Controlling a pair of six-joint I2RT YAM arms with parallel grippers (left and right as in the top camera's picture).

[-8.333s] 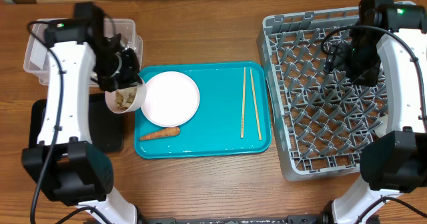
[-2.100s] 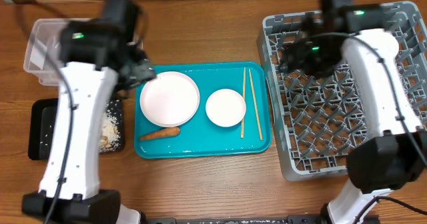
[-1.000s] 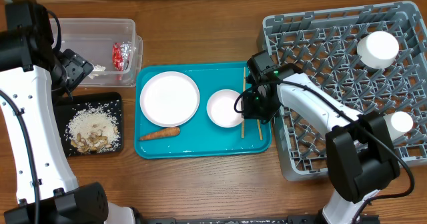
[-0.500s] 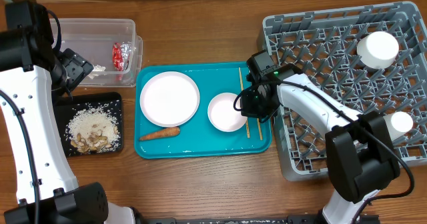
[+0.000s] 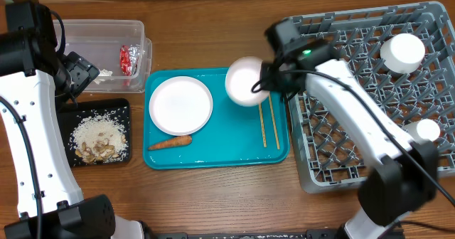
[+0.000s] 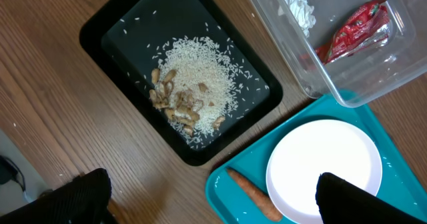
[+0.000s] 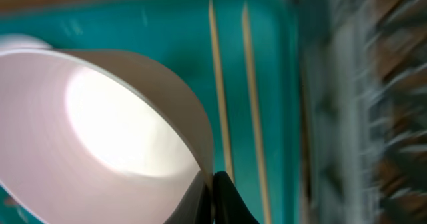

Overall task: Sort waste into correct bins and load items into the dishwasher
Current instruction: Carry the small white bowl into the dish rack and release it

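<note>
My right gripper should swing over the dishwasher rack's empty wires (image 5: 370, 44) beside the far cup and release the bowl (image 5: 244, 81), since the wires are to the gripper's right in the overhead view.
My right gripper (image 5: 264, 82) is shut on the rim of a white bowl (image 5: 244, 81), which hangs tilted above the teal tray (image 5: 213, 153). In the right wrist view the jaws (image 7: 212, 184) pinch the bowl's (image 7: 100, 124) thin wall. The chopsticks (image 5: 268, 125) lie on the tray beside the grey dishwasher rack (image 5: 355, 125). The pink-white plate (image 5: 180, 105) and the carrot (image 5: 169, 142) rest on the tray's left half. My left gripper (image 5: 78, 75) stands open above the bins' side, with nothing between its fingers (image 6: 80, 197).
The black tray (image 5: 67, 118) holds rice and beige scraps (image 6: 193, 97). The clear tub (image 5: 92, 33) holds the red wrapper (image 6: 353, 31) and crumpled paper (image 6: 297, 1). Two white cups (image 5: 402, 50) stand upside down in the rack.
The right gripper closed on the bowl's rim and lifted it off the tray, up and toward the back. The chopsticks shifted slightly. The left arm moved up and to the left.
</note>
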